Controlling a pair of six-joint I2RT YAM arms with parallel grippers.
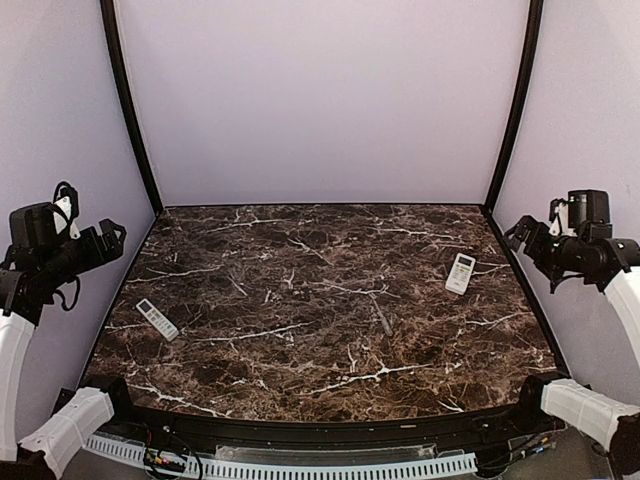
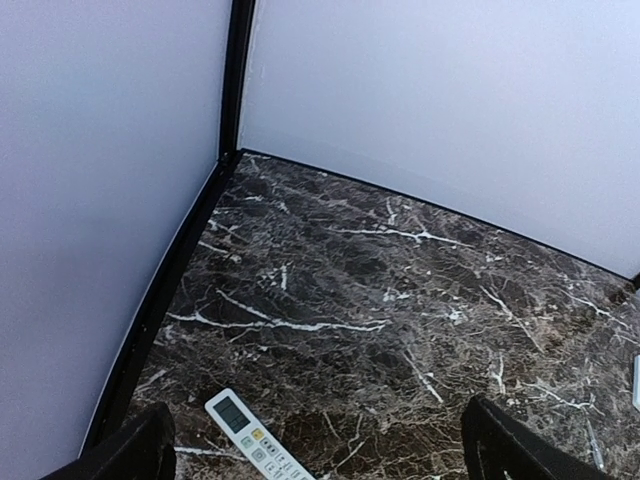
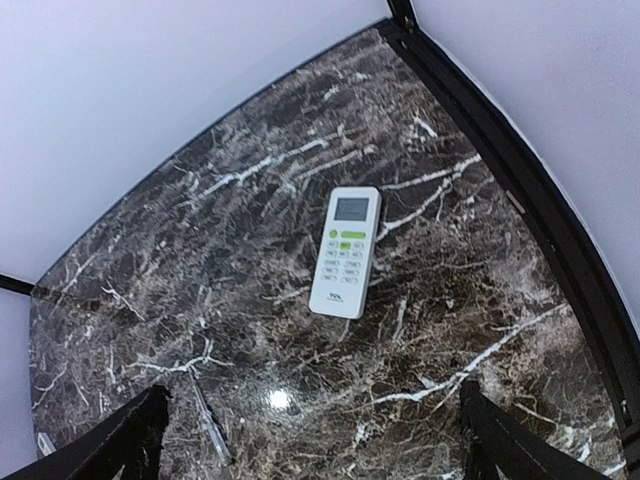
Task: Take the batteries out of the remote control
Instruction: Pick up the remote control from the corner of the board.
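Next, my right gripper lowers its fingers down and to the left in the top view, to both sides of the near half of the green-buttoned remote.
Two white remote controls lie face up on the dark marble table (image 1: 320,300). One remote (image 1: 157,319) lies near the left edge and also shows in the left wrist view (image 2: 252,439). The other remote (image 1: 460,273) lies at the right and also shows in the right wrist view (image 3: 346,251), with green buttons. My left gripper (image 1: 105,240) is raised at the left wall, open and empty; in its wrist view its fingers (image 2: 135,450) stand wide apart. My right gripper (image 1: 525,240) is raised at the right wall, open and empty. No batteries are in view.
Pale walls with black corner posts (image 1: 128,105) enclose the table on three sides. A black rim (image 3: 510,180) runs along the table's right edge. A cable strip (image 1: 300,466) lies along the near edge between the arm bases.
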